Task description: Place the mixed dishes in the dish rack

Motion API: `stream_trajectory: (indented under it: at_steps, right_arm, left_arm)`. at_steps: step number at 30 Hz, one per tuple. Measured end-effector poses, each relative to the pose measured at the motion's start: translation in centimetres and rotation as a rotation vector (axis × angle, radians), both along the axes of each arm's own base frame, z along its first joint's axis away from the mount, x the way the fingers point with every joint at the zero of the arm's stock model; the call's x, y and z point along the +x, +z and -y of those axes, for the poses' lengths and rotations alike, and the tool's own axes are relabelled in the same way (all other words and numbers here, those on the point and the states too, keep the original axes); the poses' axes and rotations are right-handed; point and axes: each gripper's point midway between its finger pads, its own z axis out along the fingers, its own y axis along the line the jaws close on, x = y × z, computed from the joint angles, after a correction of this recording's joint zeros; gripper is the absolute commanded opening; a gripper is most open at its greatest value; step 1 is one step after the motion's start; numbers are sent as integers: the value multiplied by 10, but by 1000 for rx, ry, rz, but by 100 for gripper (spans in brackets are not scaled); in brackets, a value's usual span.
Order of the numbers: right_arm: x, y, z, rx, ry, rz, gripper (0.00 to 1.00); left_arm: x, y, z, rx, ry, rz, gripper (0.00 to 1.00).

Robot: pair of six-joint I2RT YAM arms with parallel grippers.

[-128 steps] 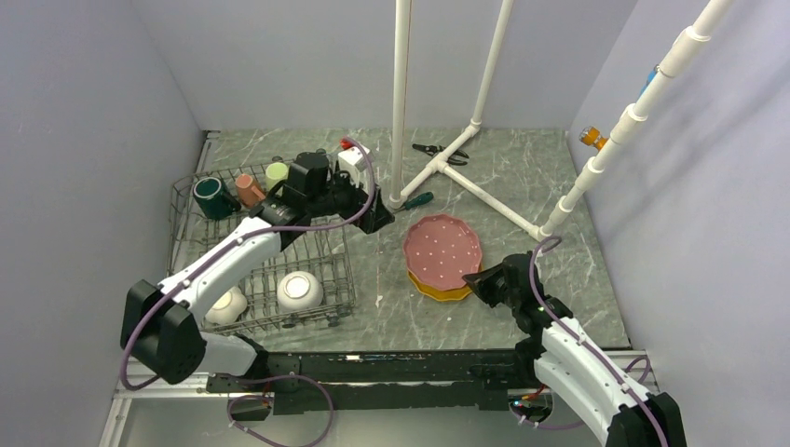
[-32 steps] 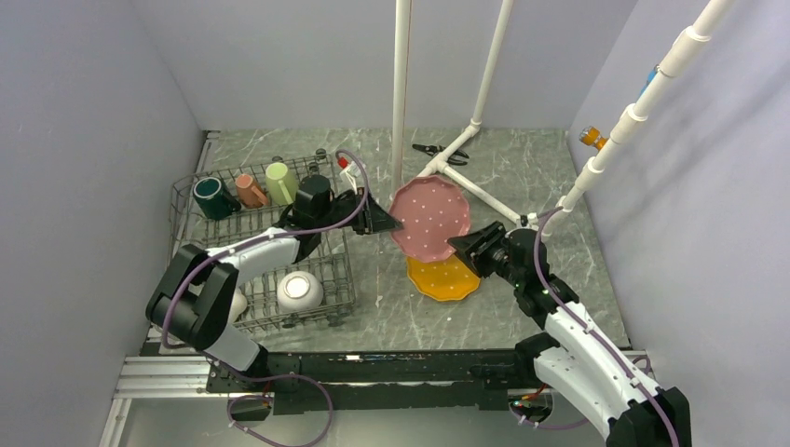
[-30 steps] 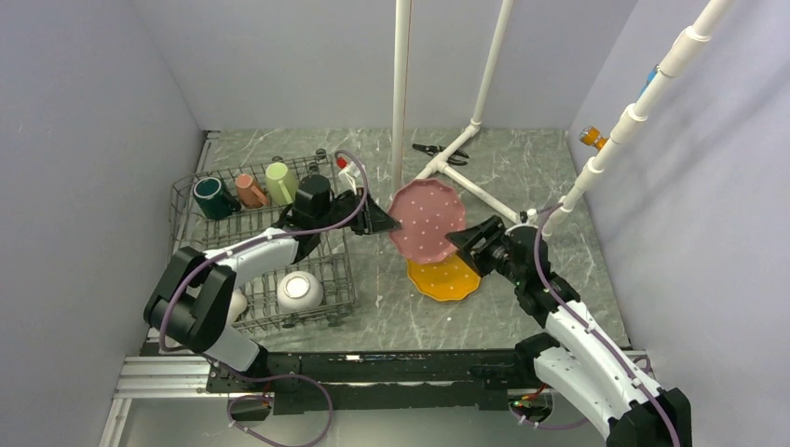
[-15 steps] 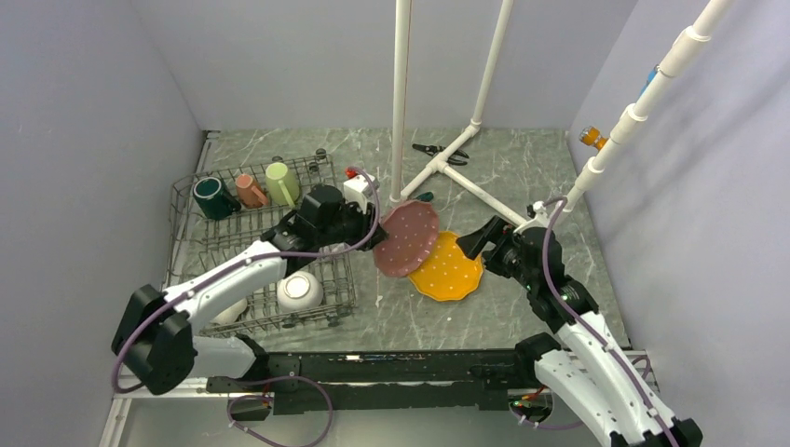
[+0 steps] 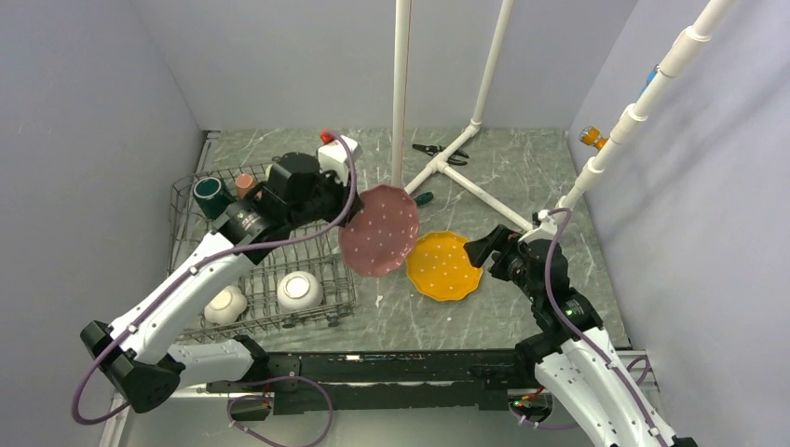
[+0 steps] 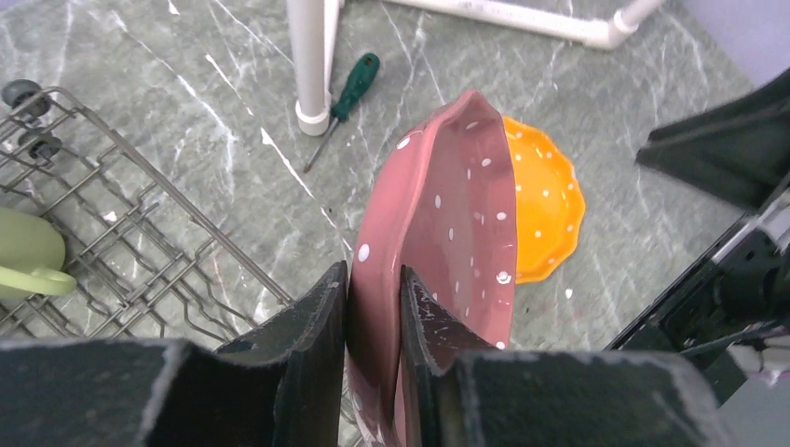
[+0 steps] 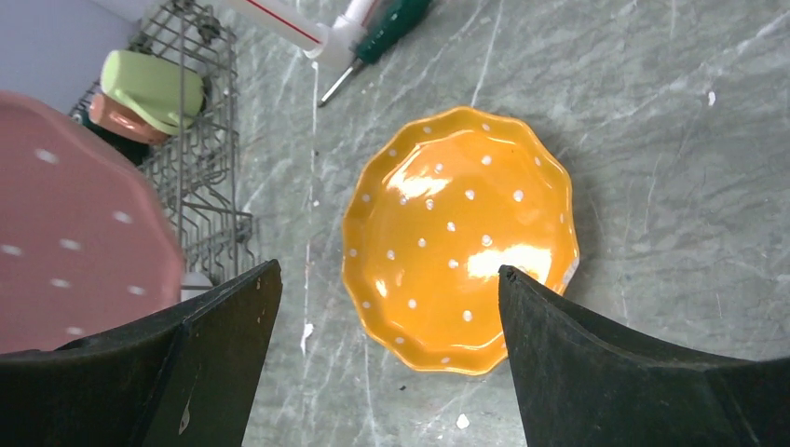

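The rack wires beyond the white bowls are empty, so my left gripper will go left in the top view next, lower the pink scalloped plate there and release it.
My left gripper (image 5: 343, 207) (image 6: 373, 275) is shut on the rim of the pink scalloped plate (image 5: 377, 230) (image 6: 456, 223), which hangs on edge in the air just right of the dish rack (image 5: 261, 321) (image 6: 121, 233). The yellow-orange plate (image 5: 444, 265) (image 7: 461, 237) lies flat on the table. Above it my right gripper (image 5: 480, 253) (image 7: 388, 270) stands open and holds nothing. In the rack sit a dark green mug (image 5: 207, 193), a salmon mug (image 5: 244, 182), a light green mug (image 6: 28, 256) (image 7: 154, 84) and two white bowls (image 5: 226, 304) (image 5: 299, 291).
A white pipe frame (image 5: 401, 93) (image 6: 312, 56) stands on the table behind the plates. A green-handled screwdriver (image 5: 422, 197) (image 6: 343, 98) lies at its foot, and pliers (image 5: 434, 149) lie farther back. Grey walls close in both sides.
My right gripper has opened, let go of the pink plate and drawn back. My left gripper has carried the plate up and left toward the rack, uncovering the orange plate.
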Motion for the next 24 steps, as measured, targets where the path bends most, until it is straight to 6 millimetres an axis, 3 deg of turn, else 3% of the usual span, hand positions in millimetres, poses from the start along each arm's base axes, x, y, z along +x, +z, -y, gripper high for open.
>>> stream_trajectory:
  at_steps: [2, 4, 8, 12, 14, 21, 24]
  right_arm:
    - [1, -9, -1, -9, 4, -18, 87]
    - [2, -17, -3, -16, 17, -40, 87]
    - [4, -23, -8, -24, 41, -61, 88]
    - [4, -25, -10, -30, 57, -65, 88]
    - [5, -23, -10, -28, 59, -59, 88]
    - [7, -20, -12, -21, 62, -43, 88]
    - [7, -20, -12, -21, 62, -44, 88]
  left_arm:
    - [3, 15, -1, -5, 30, -16, 0]
    - [9, 19, 2, -15, 56, -40, 0]
    - [15, -10, 0, 51, 129, -139, 0]
    - [20, -41, -16, 188, 215, -221, 0]
    - [23, -46, -25, 241, 253, -242, 0]
    - [30, -29, -49, 272, 342, -250, 0]
    - [37, -18, -70, 275, 400, -249, 0]
